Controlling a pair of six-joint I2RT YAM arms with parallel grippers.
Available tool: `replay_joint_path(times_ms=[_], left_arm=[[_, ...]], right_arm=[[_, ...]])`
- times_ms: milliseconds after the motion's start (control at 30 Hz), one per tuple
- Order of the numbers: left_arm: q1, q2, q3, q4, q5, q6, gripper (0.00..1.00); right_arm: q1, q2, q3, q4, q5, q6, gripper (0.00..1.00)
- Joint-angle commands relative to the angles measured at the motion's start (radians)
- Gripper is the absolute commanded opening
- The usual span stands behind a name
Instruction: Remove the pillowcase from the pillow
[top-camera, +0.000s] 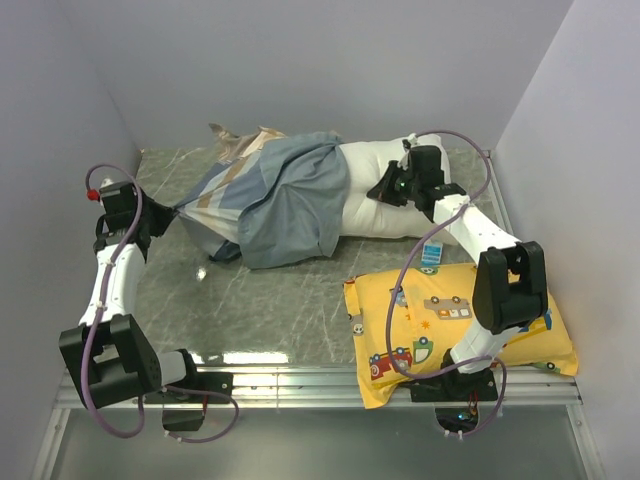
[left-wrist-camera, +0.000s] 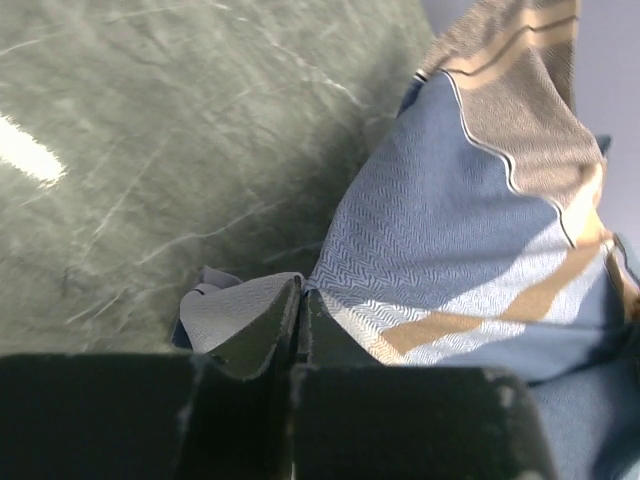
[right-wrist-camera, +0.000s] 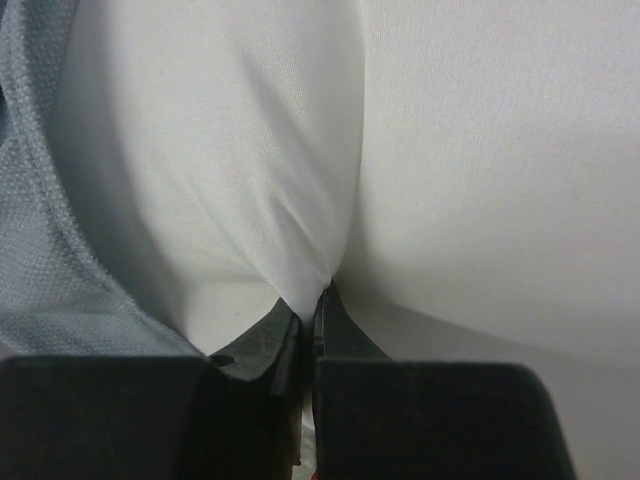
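I should next move my right gripper and its white fold slightly toward the pillow's bare end and then release. The pillowcase still covers the other part of the pillow.
The blue-grey pillowcase with light-blue panels and tan stripes lies bunched over the left part of the white pillow at the back of the table. The pillow's right part is bare. My left gripper is shut on the pillowcase's left end, which is stretched toward it; the pinched cloth shows in the left wrist view at the gripper. My right gripper is shut on a fold of the pillow; in the right wrist view the gripper pinches white fabric, with pillowcase edge at left.
A yellow pillow with cartoon cars lies at the front right, under my right arm. The grey marbled tabletop has walls on the left, back and right. A metal rail runs along the front edge.
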Motion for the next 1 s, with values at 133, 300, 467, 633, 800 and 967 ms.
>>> replay_joint_path(times_ms=[133, 300, 467, 633, 800, 967], left_arm=[[-0.052, -0.05, 0.138, 0.067, -0.087, 0.136, 0.49], [-0.176, -0.026, 0.265, 0.032, -0.118, 0.214, 0.68], [-0.346, 0.207, 0.438, -0.03, -0.006, 0.295, 0.69], [-0.453, 0.43, 0.605, -0.031, 0.008, 0.312, 0.71], [-0.477, 0.559, 0.687, -0.036, 0.094, 0.312, 0.7], [-0.483, 0.561, 0.626, 0.015, 0.094, 0.288, 0.66]], right_arm=[[-0.074, -0.031, -0.046, -0.019, 0.152, -0.034, 0.0], [-0.062, -0.037, -0.043, -0.02, 0.155, -0.051, 0.0], [-0.01, -0.022, -0.02, -0.036, 0.179, -0.09, 0.0], [0.019, -0.005, -0.015, -0.036, 0.186, -0.106, 0.0], [0.024, -0.002, -0.011, -0.046, 0.205, -0.118, 0.0], [0.025, 0.013, 0.0, -0.051, 0.201, -0.115, 0.0]])
